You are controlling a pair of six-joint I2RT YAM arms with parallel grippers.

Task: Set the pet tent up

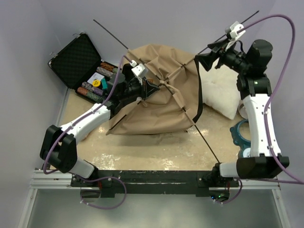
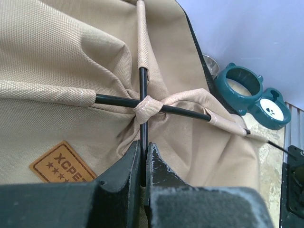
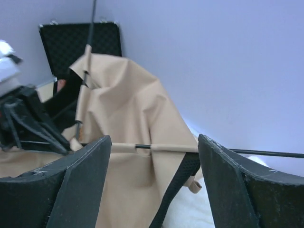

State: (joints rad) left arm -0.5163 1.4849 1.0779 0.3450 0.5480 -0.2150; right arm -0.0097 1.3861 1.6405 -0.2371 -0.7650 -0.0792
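The pole (image 2: pixel 143 132) lies between my left gripper's shut fingers beside the fabric loop, so my left gripper will lift it with the slumped tent and then open to release it.
The pet tent (image 1: pixel 161 102) lies slumped in tan fabric mid-table, its two thin black poles (image 1: pixel 202 130) crossing near its top. My left gripper (image 1: pixel 148 88) reaches in from the left and is shut on one pole (image 2: pixel 143 137), just below the fabric loop at the crossing (image 2: pixel 145 107). A brown patch (image 2: pixel 61 162) sits beside it. At the tent's far right corner my right gripper (image 1: pixel 203 58) is open. In the right wrist view its gripper (image 3: pixel 154 154) has wide-spread jaws. The sleeved pole (image 3: pixel 152 147) runs across between them, and neither jaw touches it.
An open black foam-lined case (image 1: pixel 76 59) with small items stands at the back left. To the tent's right lies a white fluffy cushion (image 1: pixel 223 95). A teal double bowl (image 1: pixel 241 137) sits by the right arm. Pole ends jut out toward the back walls.
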